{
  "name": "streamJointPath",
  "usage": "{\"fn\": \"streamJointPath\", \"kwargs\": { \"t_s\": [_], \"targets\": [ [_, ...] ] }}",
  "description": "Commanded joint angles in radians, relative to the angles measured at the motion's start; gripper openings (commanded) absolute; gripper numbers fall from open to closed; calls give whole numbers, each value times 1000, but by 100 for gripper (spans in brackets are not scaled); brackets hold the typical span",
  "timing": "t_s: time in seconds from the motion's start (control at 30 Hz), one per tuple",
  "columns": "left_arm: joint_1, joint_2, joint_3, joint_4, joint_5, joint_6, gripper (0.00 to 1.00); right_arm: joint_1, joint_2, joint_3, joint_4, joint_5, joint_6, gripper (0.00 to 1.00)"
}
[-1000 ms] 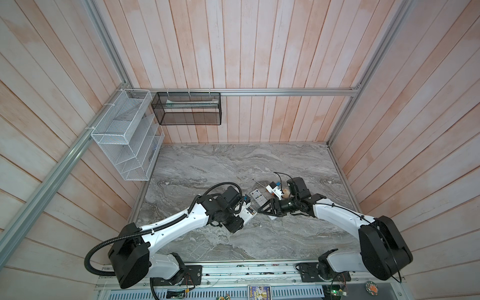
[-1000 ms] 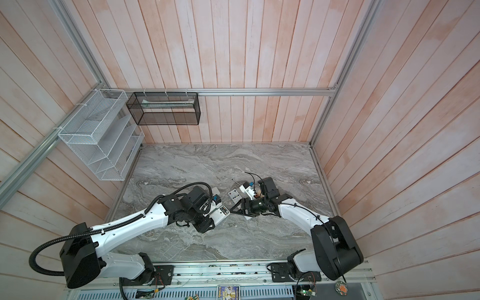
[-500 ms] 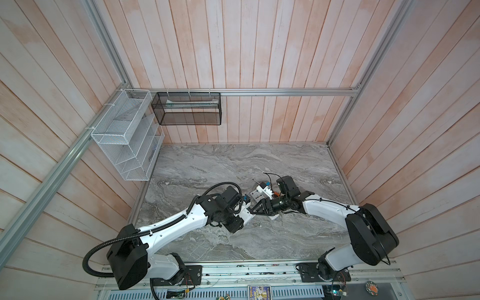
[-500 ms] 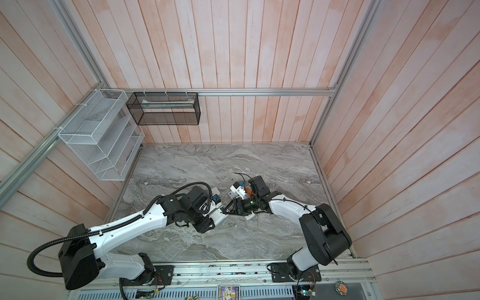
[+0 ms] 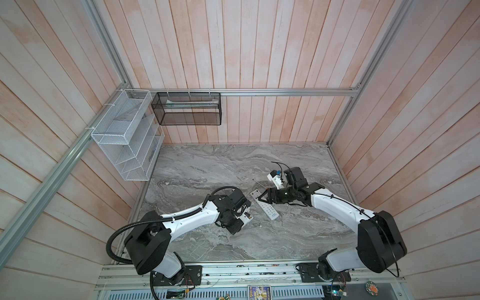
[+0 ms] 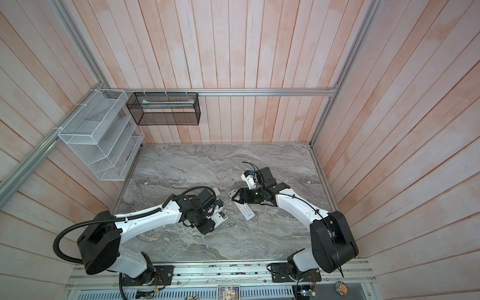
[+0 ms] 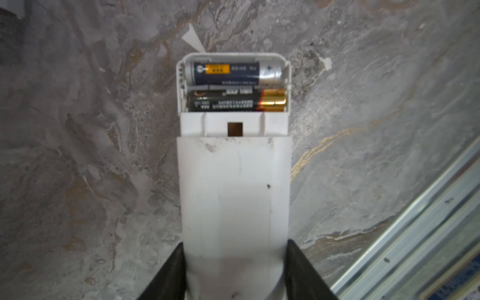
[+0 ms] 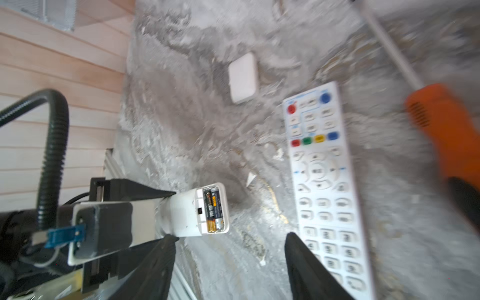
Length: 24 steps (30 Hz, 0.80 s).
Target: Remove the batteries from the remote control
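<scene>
The white remote control [image 7: 233, 194] turns slightly in my left gripper next, then goes down flat onto the clear patch of bare marble just below that gripper for release.
My left gripper [image 7: 235, 270] is shut on a white remote control [image 7: 233, 194], held by its body low over the table. Its back compartment is uncovered. Two batteries lie in it side by side: a dark blue one with a yellow label [image 7: 233, 72] and a black and gold one [image 7: 233, 102]. Both top views show this remote [image 5: 246, 217] [image 6: 222, 217] left of centre. My right gripper [image 8: 230, 259] [image 5: 261, 201] is open and empty, hovering over the far half of a second, button-side-up remote [image 8: 324, 181] [image 5: 265, 206], apart from the held remote [image 8: 189, 215].
An orange-handled screwdriver [image 8: 446, 135] lies beside the second remote, close to my right fingers. A small white cover [image 8: 243, 78] rests on the marble table beyond both remotes. A white wire rack [image 5: 124, 140] and a black mesh basket [image 5: 187, 111] hang on the walls.
The right arm swung left toward the held remote, then came back right, staying open. The left arm and its remote have moved down a little.
</scene>
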Motion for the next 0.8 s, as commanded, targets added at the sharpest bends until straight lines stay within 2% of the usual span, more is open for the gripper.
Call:
{"fn": "streamJointPath", "kwargs": {
  "t_s": [0.0,0.13,0.2,0.33,0.43,0.53,0.67,0.77],
  "targets": [
    [-5,46,36,43,-65,54,34,-21,8,65,-124,211,-86,68],
    [-5,71,1,105,-103,172,34,-64,25,81,-103,190,-93,68],
    [-4,62,-27,149,-140,234,32,-75,32,82,-90,176,-91,68],
    [2,21,-99,255,-147,401,32,-85,67,98,-91,150,-112,68],
    [26,1,-130,294,-93,522,34,-92,107,128,-134,155,-140,68],
    [66,16,-129,274,-26,626,39,-91,142,171,-190,208,-172,68],
    [137,71,-85,221,53,674,44,-91,195,235,-253,278,-215,68],
    [153,105,-60,195,76,703,50,-91,240,267,-274,293,-245,68]
  ]
}}
